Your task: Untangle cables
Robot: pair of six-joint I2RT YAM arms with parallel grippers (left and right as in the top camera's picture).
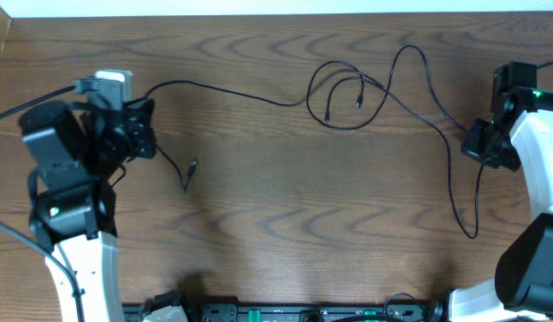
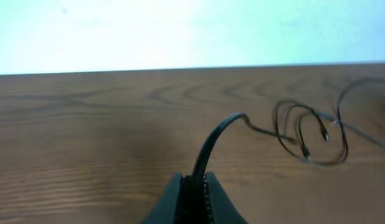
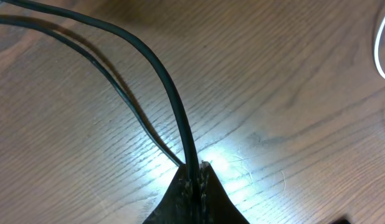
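The outstretched piece of cable slackens next as my left gripper moves toward the loops, to its right in the overhead view. The gripper then releases it over bare wood.
Thin black cables (image 1: 353,89) lie across the far half of the wooden table, looped and crossing at centre right, with two small plug ends inside the loops. One strand runs left to my left gripper (image 1: 144,125), which is shut on it; the left wrist view shows that cable (image 2: 211,140) rising from my closed jaws (image 2: 195,180) toward the tangle (image 2: 311,134). A short tail with a plug (image 1: 191,172) hangs below it. Another strand runs right to my right gripper (image 1: 480,143), shut on the cable (image 3: 161,74) at my jaws (image 3: 197,168). A white cable shows at the right edge of the right wrist view.
The wooden table (image 1: 285,224) has its far edge at the top, against a pale wall. A black rail with connectors (image 1: 285,313) lines the front edge. The white cable is thin and curved.
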